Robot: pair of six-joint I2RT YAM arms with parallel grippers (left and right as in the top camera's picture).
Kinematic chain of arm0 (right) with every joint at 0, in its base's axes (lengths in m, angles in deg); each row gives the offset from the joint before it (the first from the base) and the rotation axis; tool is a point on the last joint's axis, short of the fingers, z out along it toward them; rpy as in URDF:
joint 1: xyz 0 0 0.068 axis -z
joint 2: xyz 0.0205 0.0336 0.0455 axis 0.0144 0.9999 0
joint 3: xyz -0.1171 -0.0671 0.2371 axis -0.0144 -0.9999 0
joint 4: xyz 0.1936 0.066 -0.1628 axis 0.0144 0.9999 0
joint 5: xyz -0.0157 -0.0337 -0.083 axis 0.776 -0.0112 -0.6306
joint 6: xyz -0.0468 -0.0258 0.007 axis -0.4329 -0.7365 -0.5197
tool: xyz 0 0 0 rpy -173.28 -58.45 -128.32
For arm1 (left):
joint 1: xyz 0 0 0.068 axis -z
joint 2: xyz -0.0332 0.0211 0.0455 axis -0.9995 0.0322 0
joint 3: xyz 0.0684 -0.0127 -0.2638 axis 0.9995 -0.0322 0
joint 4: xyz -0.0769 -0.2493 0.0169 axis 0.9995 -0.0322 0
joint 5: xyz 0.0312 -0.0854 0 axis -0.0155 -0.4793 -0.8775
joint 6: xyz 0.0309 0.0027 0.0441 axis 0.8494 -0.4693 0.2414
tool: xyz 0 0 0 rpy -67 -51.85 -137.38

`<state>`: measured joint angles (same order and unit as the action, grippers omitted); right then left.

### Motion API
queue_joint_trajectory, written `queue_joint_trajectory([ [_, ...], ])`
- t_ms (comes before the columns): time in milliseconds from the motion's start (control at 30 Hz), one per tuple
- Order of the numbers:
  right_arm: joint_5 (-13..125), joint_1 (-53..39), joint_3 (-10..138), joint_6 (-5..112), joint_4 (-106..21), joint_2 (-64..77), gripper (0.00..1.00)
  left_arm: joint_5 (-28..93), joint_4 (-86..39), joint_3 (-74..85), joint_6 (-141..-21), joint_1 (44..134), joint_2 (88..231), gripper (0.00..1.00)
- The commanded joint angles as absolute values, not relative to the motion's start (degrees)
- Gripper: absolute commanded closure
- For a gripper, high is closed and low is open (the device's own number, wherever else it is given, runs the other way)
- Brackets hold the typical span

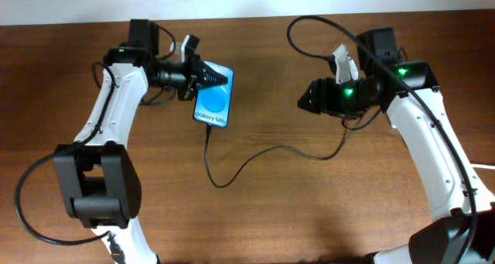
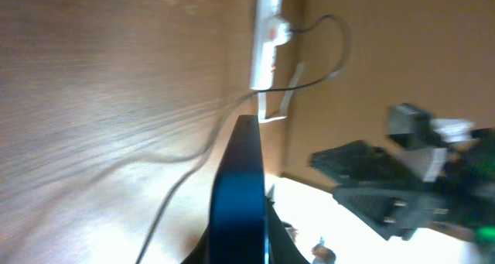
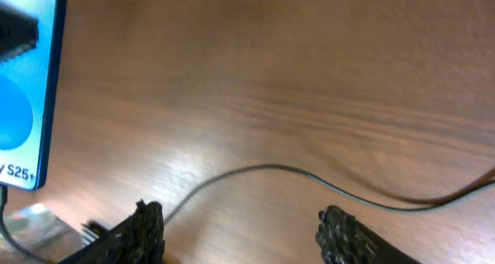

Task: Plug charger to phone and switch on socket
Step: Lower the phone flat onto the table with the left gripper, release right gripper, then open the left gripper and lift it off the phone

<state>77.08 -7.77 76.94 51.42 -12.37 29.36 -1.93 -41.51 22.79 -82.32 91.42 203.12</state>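
Note:
The charger is already plugged into the phone, so my left gripper should next tilt its fingers downward, lower the phone and then let go of it on the bare wood below.
My left gripper is shut on the top end of the phone, a slim handset with a bright blue screen, held tilted above the table. In the left wrist view the phone shows edge-on between the fingers of the left gripper. The charger, a thin black cable, meets the phone's lower edge and loops across the wood to the right. My right gripper hovers to the phone's right, open and holding nothing. Its fingers stand wide above the charger. The white socket shows only in the left wrist view.
Brown wooden table. The right arm's black cable arcs over the back. Something white pokes in at the right edge. The right gripper shows in the left wrist view, close to the phone.

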Motion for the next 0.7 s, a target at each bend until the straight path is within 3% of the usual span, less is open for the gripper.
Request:
queue_joint_trajectory([
  [0,74.0,-7.9,77.1,47.7,-11.4,29.1,0.34,8.2,-40.5,17.9,-76.0,92.6,202.4,1.0],
  [167,74.0,-7.9,77.1,46.7,-11.4,29.1,0.3,12.4,-26.4,7.8,-76.0,92.7,202.5,1.0],
  [233,74.0,-7.9,77.1,46.7,-11.4,29.1,0.3,19.3,-22.4,5.7,-76.1,92.7,202.6,1.0],
  [400,74.0,-7.9,77.0,46.7,-10.8,29.1,0.29,32.6,-21.5,5.1,-76.0,94.0,202.8,1.0],
  [667,74.0,-7.9,77.0,46.7,-10.8,29.1,0.29,32.2,-19.8,5.1,-78.2,95.1,207.5,1.0],
])
